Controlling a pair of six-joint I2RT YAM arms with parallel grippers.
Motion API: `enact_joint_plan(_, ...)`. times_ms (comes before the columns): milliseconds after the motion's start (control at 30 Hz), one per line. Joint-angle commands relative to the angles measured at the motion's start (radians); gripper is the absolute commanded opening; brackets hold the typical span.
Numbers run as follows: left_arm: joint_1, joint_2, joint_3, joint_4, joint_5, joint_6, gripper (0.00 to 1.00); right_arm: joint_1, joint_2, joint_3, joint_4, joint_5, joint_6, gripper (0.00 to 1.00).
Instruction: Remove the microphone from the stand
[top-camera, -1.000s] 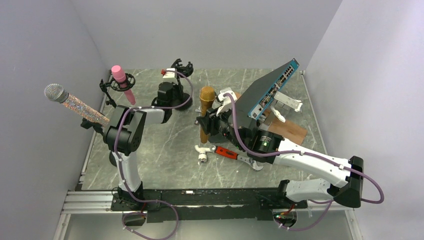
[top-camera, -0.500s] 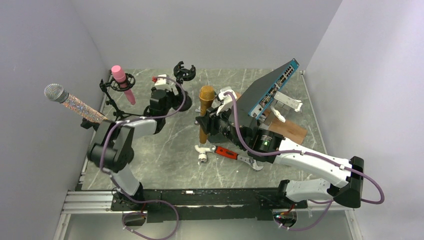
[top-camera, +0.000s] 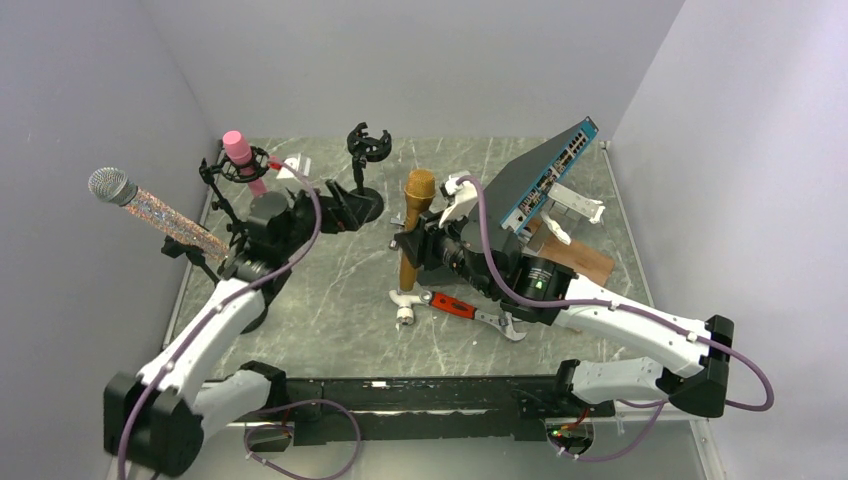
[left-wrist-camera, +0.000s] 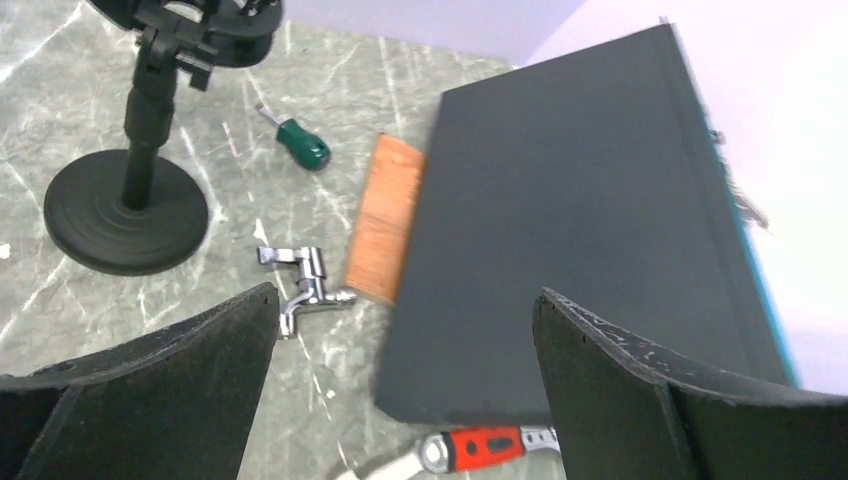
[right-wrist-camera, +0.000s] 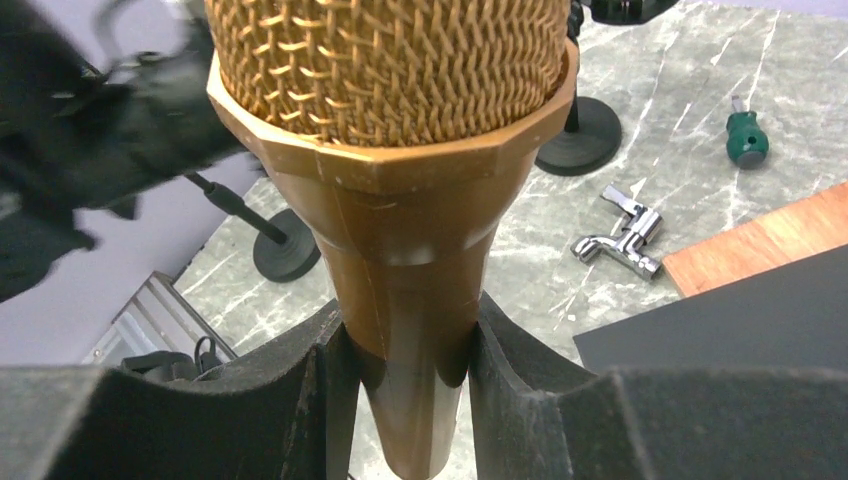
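The spot on the bare tabletop is below my right gripper and to its left in the top view. My right gripper will next go down and tilt onto that spot and release the microphone.
A gold microphone (top-camera: 413, 228) stands upright in mid-air, clear of its stand, with my right gripper (top-camera: 422, 243) shut on its tapered handle. The right wrist view shows the mesh head (right-wrist-camera: 400, 90) above the right gripper (right-wrist-camera: 410, 340), whose pads press the handle on both sides. The empty black stand (top-camera: 365, 170) stands to the left at the back, its clip holding nothing. My left gripper (top-camera: 338, 207) is open just left of the stand's base, touching nothing. In the left wrist view the stand (left-wrist-camera: 140, 130) is at the upper left, beyond the wide-open left gripper (left-wrist-camera: 405, 300).
A pink microphone (top-camera: 243, 160) and a glittery silver microphone (top-camera: 150, 210) sit in stands at the left. A network switch (top-camera: 540, 180) leans over a wooden board (top-camera: 580, 262) on the right. A faucet (top-camera: 405, 305), red-handled wrench (top-camera: 465, 310) and green screwdriver (left-wrist-camera: 305, 145) lie on the table.
My left gripper opened and drew back from the stand to the left, rising well up. The right gripper kept the gold microphone almost in the same place.
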Motion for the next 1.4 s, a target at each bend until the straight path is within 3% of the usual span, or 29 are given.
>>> enact_joint_plan(0, -0.002, -0.206, 0.061, -0.246, 0.072, 0.074, 0.99, -0.003, 0.007, 0.059, 0.003, -0.007, 0.047, 0.0)
enact_joint_plan(233, -0.001, -0.41, 0.334, -0.579, -0.006, 0.22, 0.99, -0.003, 0.09, 0.107, -0.042, 0.006, 0.086, 0.0)
enact_joint_plan(433, -0.002, -0.442, 0.541, -0.685, -0.05, 0.212, 0.98, -0.003, 0.296, 0.274, -0.153, -0.083, 0.147, 0.0)
enact_joint_plan(633, -0.002, -0.493, 0.543, -0.703, -0.127, 0.195, 0.99, -0.002, 0.615, 0.551, -0.386, -0.276, 0.201, 0.0)
enact_joint_plan(733, -0.002, -0.491, 0.561, -0.751, -0.155, 0.19, 0.99, -0.004, 0.731, 0.609, -0.43, -0.329, 0.208, 0.0)
enact_joint_plan(967, -0.002, -0.492, 0.549, -0.786, -0.15, 0.183, 0.99, -0.015, 0.808, 0.518, -0.388, -0.408, 0.251, 0.0)
enact_joint_plan(1267, -0.002, -0.477, 0.494, -0.743, -0.112, 0.158, 0.99, -0.026, 0.848, 0.395, -0.361, -0.332, 0.272, 0.0)
enact_joint_plan(1367, -0.002, -0.455, 0.499, -0.771, -0.125, 0.161, 1.0, -0.026, 0.861, 0.384, -0.367, -0.315, 0.262, 0.07)
